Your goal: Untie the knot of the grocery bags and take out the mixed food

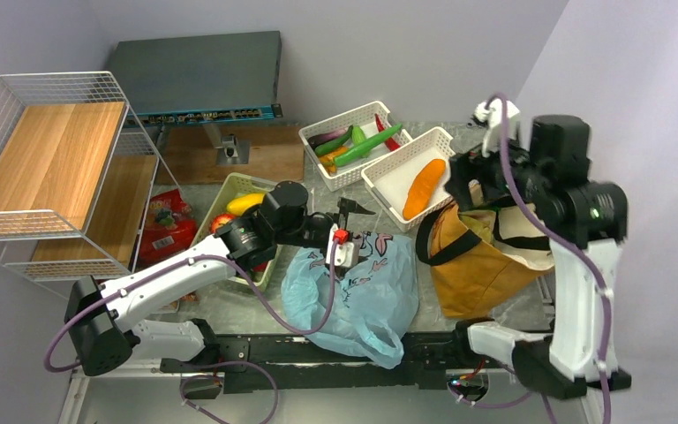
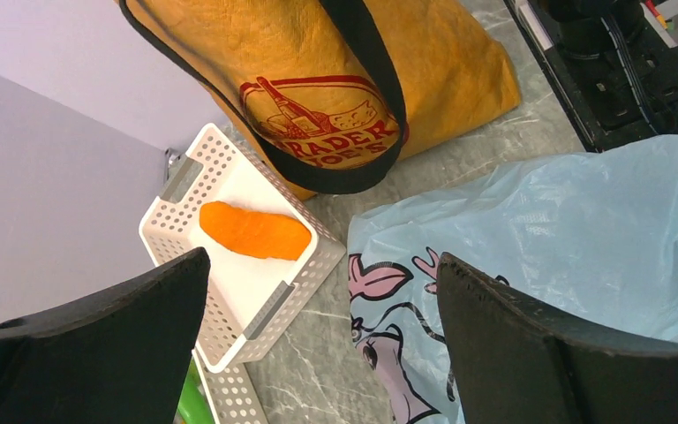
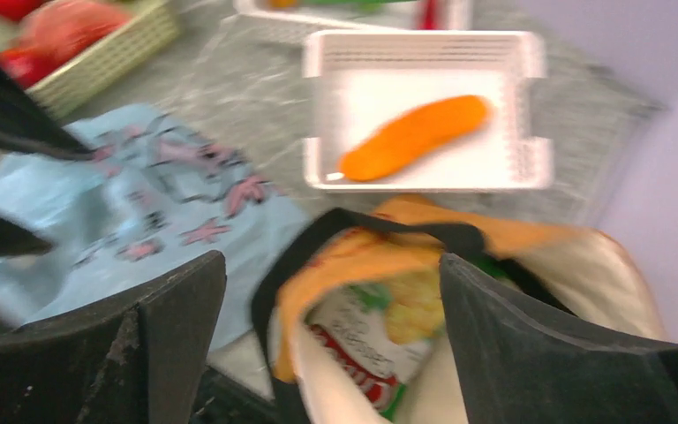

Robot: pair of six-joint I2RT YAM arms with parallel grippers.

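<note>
I'll move my right gripper from above the tote's opening to the right, toward the tote's right side, then down onto that side's rim.
The light-blue plastic bag (image 1: pixel 353 291) with black and pink print lies slack at the table's front middle. My left gripper (image 1: pixel 357 231) is open and empty just above its far edge; the bag shows under the right finger in the left wrist view (image 2: pixel 538 221). The mustard tote (image 1: pixel 477 256) stands open to the right. My right gripper (image 1: pixel 468 196) is open and empty above its mouth (image 3: pixel 380 238). A white, red and yellow printed pack (image 3: pixel 388 331) lies inside the tote. An orange carrot (image 1: pixel 424 187) lies in a white basket (image 1: pixel 388 177).
A second white basket (image 1: pixel 318 132) holds a cucumber (image 1: pixel 366 146), other green pieces, an eggplant and a chili. A yellow-green basket (image 1: pixel 229 187) at the left holds a mango (image 1: pixel 243 203) and a red apple (image 1: pixel 221 221). A red snack pack (image 1: pixel 166 225) lies beside the wire rack (image 1: pixel 44 159).
</note>
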